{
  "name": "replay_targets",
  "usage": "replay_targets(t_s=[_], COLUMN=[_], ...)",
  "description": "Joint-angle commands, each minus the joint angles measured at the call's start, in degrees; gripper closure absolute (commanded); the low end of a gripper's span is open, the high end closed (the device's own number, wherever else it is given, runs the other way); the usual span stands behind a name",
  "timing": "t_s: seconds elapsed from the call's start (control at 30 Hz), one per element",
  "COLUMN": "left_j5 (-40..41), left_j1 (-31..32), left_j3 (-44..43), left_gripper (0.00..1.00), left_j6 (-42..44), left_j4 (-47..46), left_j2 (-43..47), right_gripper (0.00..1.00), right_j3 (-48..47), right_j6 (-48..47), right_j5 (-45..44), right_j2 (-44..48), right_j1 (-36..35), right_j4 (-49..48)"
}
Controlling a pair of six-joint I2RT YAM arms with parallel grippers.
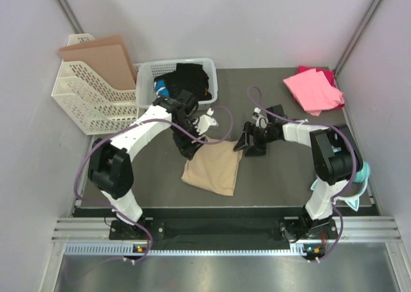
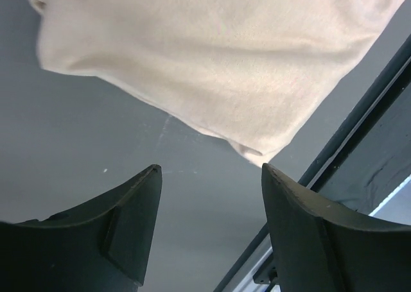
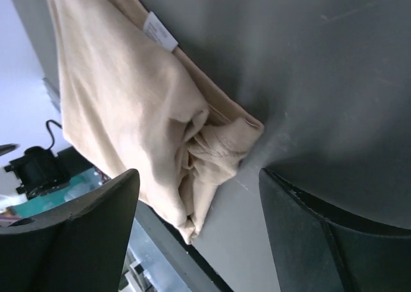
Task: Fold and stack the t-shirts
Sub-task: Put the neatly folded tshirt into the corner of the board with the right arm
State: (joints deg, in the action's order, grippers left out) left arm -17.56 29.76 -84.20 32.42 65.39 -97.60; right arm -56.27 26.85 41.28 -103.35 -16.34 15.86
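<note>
The tan t-shirt's bunched corner lies to the left of my right gripper in the top view, so I need to slide its open fingers that way around the cloth.
A tan t-shirt (image 1: 214, 168) lies folded into a small rectangle on the dark table, between the two arms. My left gripper (image 1: 191, 151) hovers at its upper left corner, open and holding nothing; in the left wrist view the tan cloth (image 2: 212, 61) lies just beyond the spread fingers (image 2: 135, 208). My right gripper (image 1: 247, 143) stands open just off the shirt's upper right corner, apart from it, with the bunched corner (image 3: 218, 144) ahead of it. A bright pink t-shirt (image 1: 313, 90) lies folded over a darker magenta one (image 1: 324, 72) at the far right.
A white basket (image 1: 146, 78) holding dark clothes stands at the back. A white file rack (image 1: 90, 93) with a brown cardboard sheet (image 1: 103, 53) stands at the back left. The table's front rail (image 1: 225, 229) runs along the near edge.
</note>
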Motion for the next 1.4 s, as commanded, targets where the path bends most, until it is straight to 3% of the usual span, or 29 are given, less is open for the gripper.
replay_targets(t_s=[0.0,0.33,0.57,1.03,1.13,1.27,1.37], left_j5=[-1.9,-2.4,0.9,3.1,2.9,2.0,2.1], left_j1=[1.0,3.6,4.3,4.3,4.3,4.3,4.3], left_j3=[2.0,-0.2,2.8,3.4,3.5,3.9,3.8], left_gripper=[0.32,0.34,0.34,0.35,0.36,0.36,0.36], left_j6=[-1.1,-4.2,-3.8,-5.9,-6.0,-6.5,-6.8], left_j4=[-3.9,-9.7,-10.9,-12.7,-13.2,-13.5,-13.5], left_j2=[-1.8,-9.5,-12.3,-14.8,-14.5,-13.3,-11.3], right_gripper=[0.25,0.28,0.32,0.33,0.39,0.62,0.70], right_j3=[1.8,5.1,7.4,8.5,7.5,6.4,5.4], right_j6=[-0.8,1.7,4.6,15.1,16.3,19.1,20.4], right_j5=[2.4,6.1,7.9,8.6,8.2,8.5,9.5], right_j2=[-2.5,-8.9,-11.3,-13.9,-15.3,-16.8,-17.8], right_j1=[1.1,1.7,1.2,-8.7,-10.2,-10.9,-11.3], right_j4=[-7.0,-14.8,-21.6,-34.5,-35.2,-37.6,-39.5])
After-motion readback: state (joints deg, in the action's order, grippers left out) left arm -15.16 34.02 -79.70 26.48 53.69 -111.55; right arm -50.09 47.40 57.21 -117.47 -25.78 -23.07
